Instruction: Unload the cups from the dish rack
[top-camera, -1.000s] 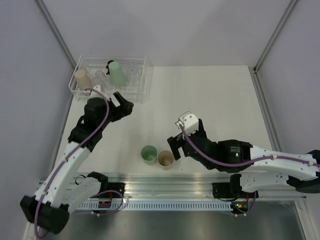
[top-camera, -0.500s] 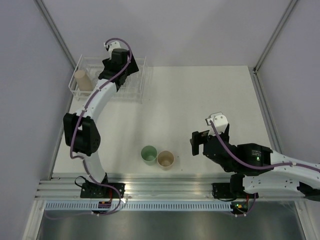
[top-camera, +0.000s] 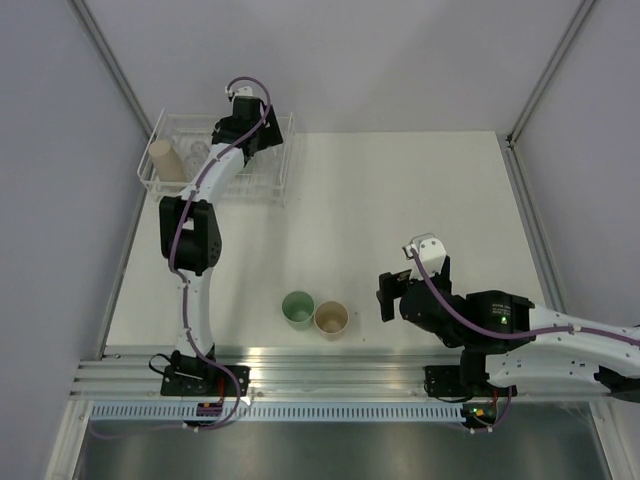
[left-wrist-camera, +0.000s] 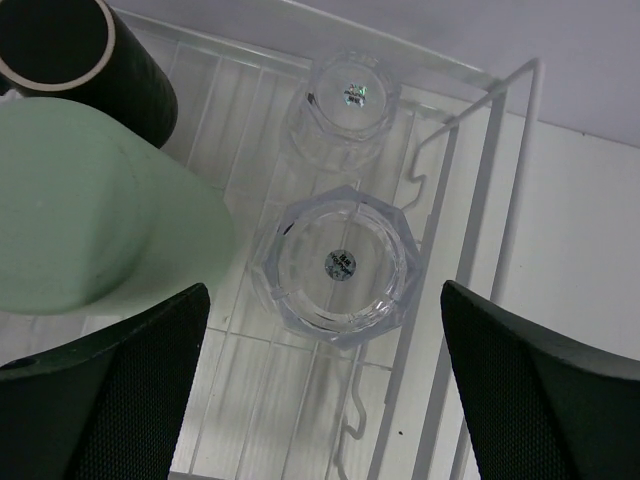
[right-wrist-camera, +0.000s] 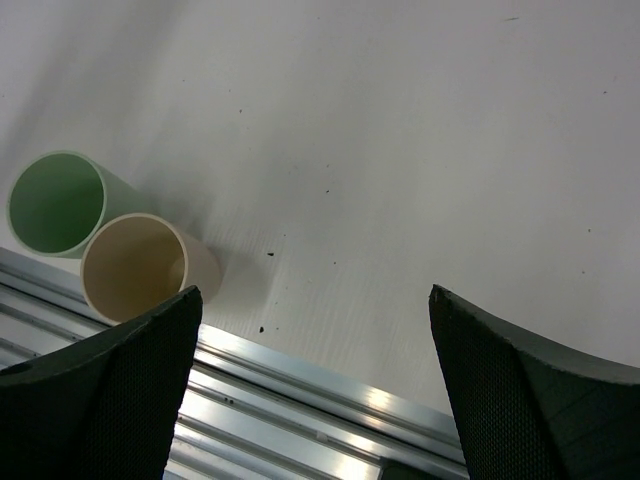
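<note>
My left gripper will next go down around the nearer clear cup (left-wrist-camera: 339, 266), which is upside-down between the mint green cup and the rack's wire side, and then close.
The white wire dish rack (top-camera: 287, 165) stands at the far left corner. My left gripper (top-camera: 246, 140) hangs over its right part, open and empty (left-wrist-camera: 325, 400). Below it in the left wrist view are an upside-down clear cup (left-wrist-camera: 340, 265), a second clear cup (left-wrist-camera: 352, 100) behind it, a mint green cup (left-wrist-camera: 90, 210) standing upside down at the left and a black cup (left-wrist-camera: 80, 50). A tan cup (top-camera: 163, 158) sits at the rack's left end. A mint green cup (top-camera: 297, 308) and a tan cup (top-camera: 331, 318) stand upright on the table. My right gripper (top-camera: 388, 296) is open and empty to their right.
An aluminium rail (right-wrist-camera: 300, 380) runs along the table's near edge, just in front of the two standing cups (right-wrist-camera: 135, 265). Grey walls close in the table on the left, back and right. The rack's wire side (left-wrist-camera: 500, 200) lies under my left gripper's right finger.
The left arm has stretched out from in front of the rack to over its right part, hiding the mint cup from above. The right gripper has drawn back rightward from the two standing cups.
</note>
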